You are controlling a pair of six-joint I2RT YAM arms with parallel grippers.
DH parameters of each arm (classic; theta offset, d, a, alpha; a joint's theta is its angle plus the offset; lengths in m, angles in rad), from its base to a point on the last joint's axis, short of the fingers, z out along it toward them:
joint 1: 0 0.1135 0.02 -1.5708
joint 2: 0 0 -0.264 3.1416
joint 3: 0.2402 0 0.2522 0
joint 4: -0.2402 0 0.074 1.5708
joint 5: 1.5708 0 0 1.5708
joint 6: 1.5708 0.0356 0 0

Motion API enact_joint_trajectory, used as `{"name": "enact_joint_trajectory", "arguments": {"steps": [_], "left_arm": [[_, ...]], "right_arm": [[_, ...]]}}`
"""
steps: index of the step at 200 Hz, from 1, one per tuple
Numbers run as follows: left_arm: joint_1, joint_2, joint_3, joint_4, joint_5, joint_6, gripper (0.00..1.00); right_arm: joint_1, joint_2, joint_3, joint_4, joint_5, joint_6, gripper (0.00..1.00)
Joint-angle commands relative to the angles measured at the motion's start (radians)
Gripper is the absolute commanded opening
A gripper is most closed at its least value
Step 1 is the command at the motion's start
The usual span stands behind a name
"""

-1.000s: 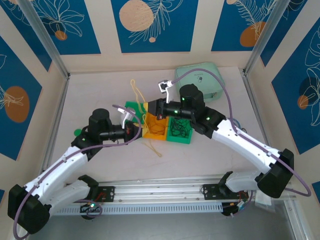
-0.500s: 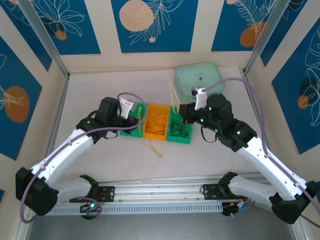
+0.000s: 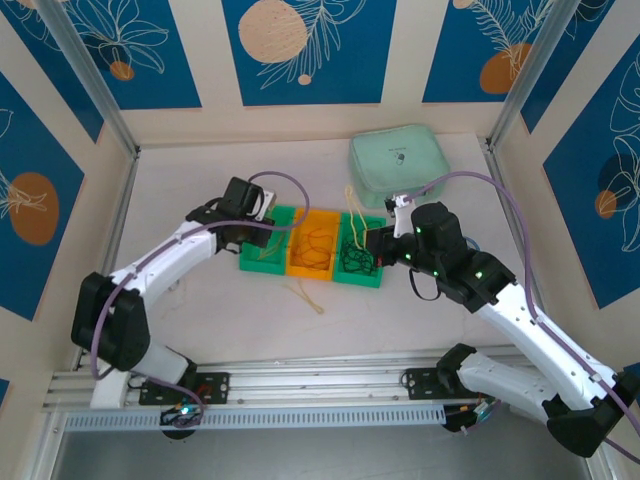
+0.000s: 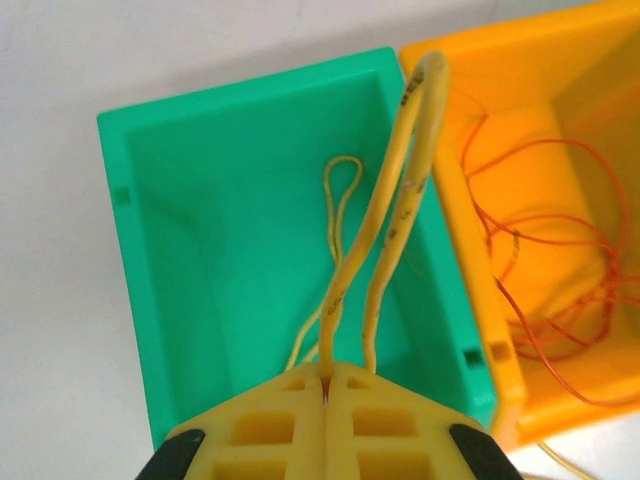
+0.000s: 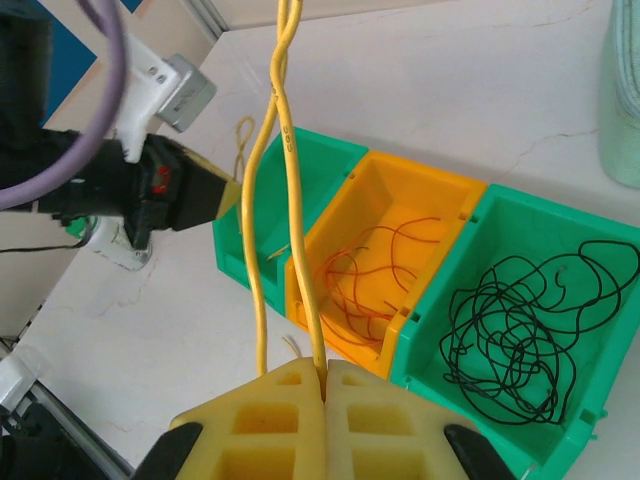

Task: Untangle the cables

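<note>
Another piece of yellow cable is already in the green bin point(image 4: 262, 255). Next my left gripper should lower the pale yellow cable loop point(image 4: 400, 190) it is holding into the bin below and let go of it there.
Three bins stand in a row: a left green bin point(image 3: 258, 262), an orange bin point(image 3: 296, 268) and a right green bin point(image 3: 372, 278). My left gripper point(image 4: 327, 368) is shut on a pale yellow cable loop point(image 4: 400, 190) above the left green bin point(image 4: 200, 250); a thinner yellow strand point(image 4: 340, 190) lies inside it. My right gripper point(image 5: 325, 368) is shut on another yellow cable point(image 5: 285, 180) that rises out of frame. Orange cables point(image 5: 385, 275) lie in the orange bin, black cables point(image 5: 520, 335) in the right green bin. From above, the left gripper point(image 3: 272, 228) and right gripper point(image 3: 368, 243) hover at the row's two ends.
A mint-green case point(image 3: 400, 160) sits at the back right, behind the bins. One loose yellow cable point(image 3: 305, 295) lies on the white table in front of the orange bin. Frame posts and walls close in both sides.
The right gripper pulled back from over the left bins to the right green bin. The left arm swung toward the back, its gripper now over the left green bin. Each carries a yellow cable.
</note>
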Motion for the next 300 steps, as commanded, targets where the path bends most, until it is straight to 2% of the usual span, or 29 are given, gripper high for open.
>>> {"name": "enact_joint_trajectory", "arguments": {"steps": [1,111,215,227,246,258,300], "left_arm": [[0.015,0.060,0.033,0.064,-0.031,0.029,0.00],[0.020,0.230,0.110,-0.041,0.026,-0.020,0.00],[0.023,0.278,0.149,-0.059,0.064,-0.056,0.00],[0.026,0.272,0.150,-0.065,0.062,-0.057,0.10],[0.028,0.260,0.151,-0.069,0.064,-0.057,0.14],[0.028,0.250,0.152,-0.068,0.065,-0.059,0.21],[0.031,0.185,0.138,-0.072,0.071,-0.064,0.21]], "right_arm": [[-0.006,-0.022,-0.021,0.000,-0.032,-0.008,0.02],[-0.011,-0.007,-0.023,-0.023,-0.062,0.002,0.02],[0.001,0.030,0.003,-0.055,-0.099,0.011,0.03],[0.003,0.034,0.005,-0.058,-0.099,0.010,0.03],[0.005,0.039,0.007,-0.059,-0.111,0.012,0.03],[0.009,0.048,0.007,-0.057,-0.118,0.012,0.03],[0.036,0.090,0.004,-0.027,-0.123,0.034,0.03]]}}
